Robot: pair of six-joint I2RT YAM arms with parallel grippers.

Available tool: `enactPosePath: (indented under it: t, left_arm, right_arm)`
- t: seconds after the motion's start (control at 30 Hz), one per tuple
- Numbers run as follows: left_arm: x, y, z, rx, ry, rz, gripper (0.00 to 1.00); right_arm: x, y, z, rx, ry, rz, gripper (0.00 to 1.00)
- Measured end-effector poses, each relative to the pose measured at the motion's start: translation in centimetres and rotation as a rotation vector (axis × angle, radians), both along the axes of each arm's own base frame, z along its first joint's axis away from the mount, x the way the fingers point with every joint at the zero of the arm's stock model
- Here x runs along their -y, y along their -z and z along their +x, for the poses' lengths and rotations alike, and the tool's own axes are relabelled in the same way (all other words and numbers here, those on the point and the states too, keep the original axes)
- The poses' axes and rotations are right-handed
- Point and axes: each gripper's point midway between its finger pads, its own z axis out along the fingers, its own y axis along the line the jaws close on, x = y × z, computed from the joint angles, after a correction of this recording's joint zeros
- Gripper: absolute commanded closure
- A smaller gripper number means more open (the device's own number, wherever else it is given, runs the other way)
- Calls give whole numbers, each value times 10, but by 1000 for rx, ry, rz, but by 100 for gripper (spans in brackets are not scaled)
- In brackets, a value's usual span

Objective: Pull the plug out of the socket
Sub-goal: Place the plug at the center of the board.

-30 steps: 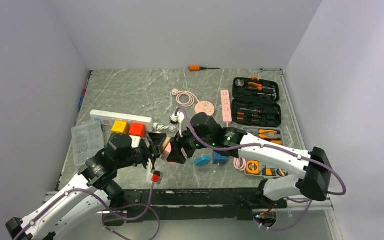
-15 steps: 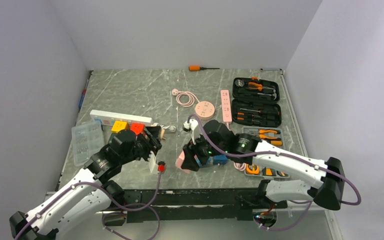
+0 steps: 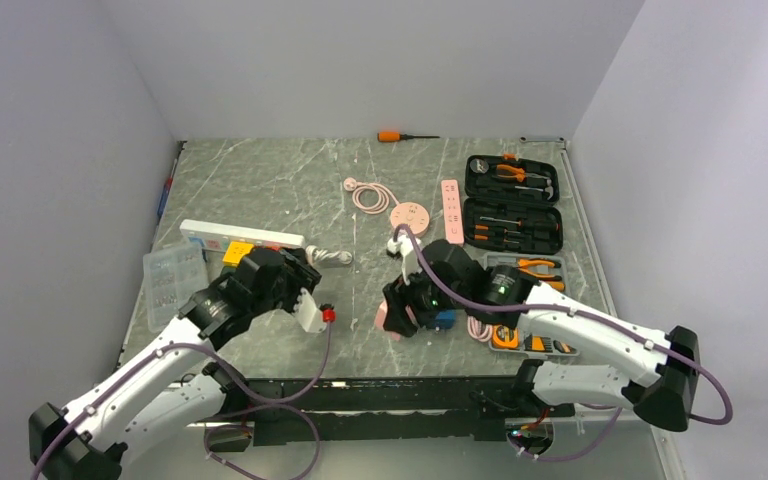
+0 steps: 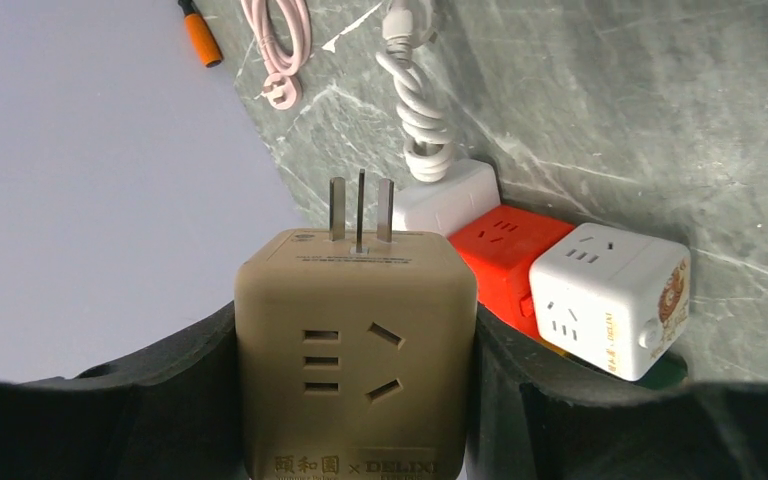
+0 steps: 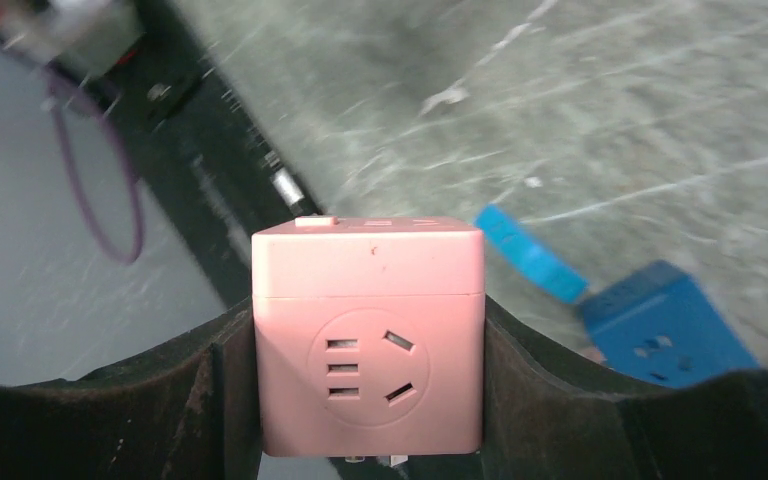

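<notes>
The tan cube's prongs are bare. So my left gripper moves to the right in the top view next and lowers the tan cube onto clear tabletop near the pink disc.
My left gripper [image 4: 357, 345] is shut on a tan cube plug adapter [image 4: 357, 380]; its three metal prongs [image 4: 360, 208] stick out bare, away from the camera. My right gripper [image 5: 368, 335] is shut on a pink cube socket [image 5: 368, 290] with its round outlet face toward the camera. In the top view the left gripper [image 3: 298, 283] is left of centre and the right gripper [image 3: 397, 312] holds the pink cube [image 3: 390, 321] near the front edge. The two cubes are well apart. The tan cube is mostly hidden under the left gripper in the top view.
An orange cube [image 4: 505, 250], a white cube [image 4: 608, 300] and a white power strip [image 3: 240, 236] lie by the left gripper. A blue cube and a flat light-blue plug [image 5: 660, 325] lie beside the right gripper. An open tool case [image 3: 512, 205], a pink strip [image 3: 451, 210] and a clear box [image 3: 173, 283] are around.
One second ago both grippers were close together near the centre with the cubes side by side. Now they are apart: the left arm drew back left with the tan cube, the right moved right with the pink cube.
</notes>
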Motion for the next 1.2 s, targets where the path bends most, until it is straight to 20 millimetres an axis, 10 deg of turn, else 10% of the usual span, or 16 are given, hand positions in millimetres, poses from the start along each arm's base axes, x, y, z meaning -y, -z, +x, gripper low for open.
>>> enactPosePath:
  t: [0.43,0.9,1.03,1.2]
  left_arm:
    - [65,-71,51,-221,-187,-144,100]
    - [111,15,81,-490,-323,-47,100]
    - [126,33,88,-567,-405,-86,100]
    - [134,64,80,-677,-487,-106,100]
  right_arm:
    - [61,45,155,43,580,-195,100]
    - [91,145,198,-68,782,-410,100]
    - [92,147,210,-46,831,-407,100]
    - [99,146,220,-51,892,-380,49]
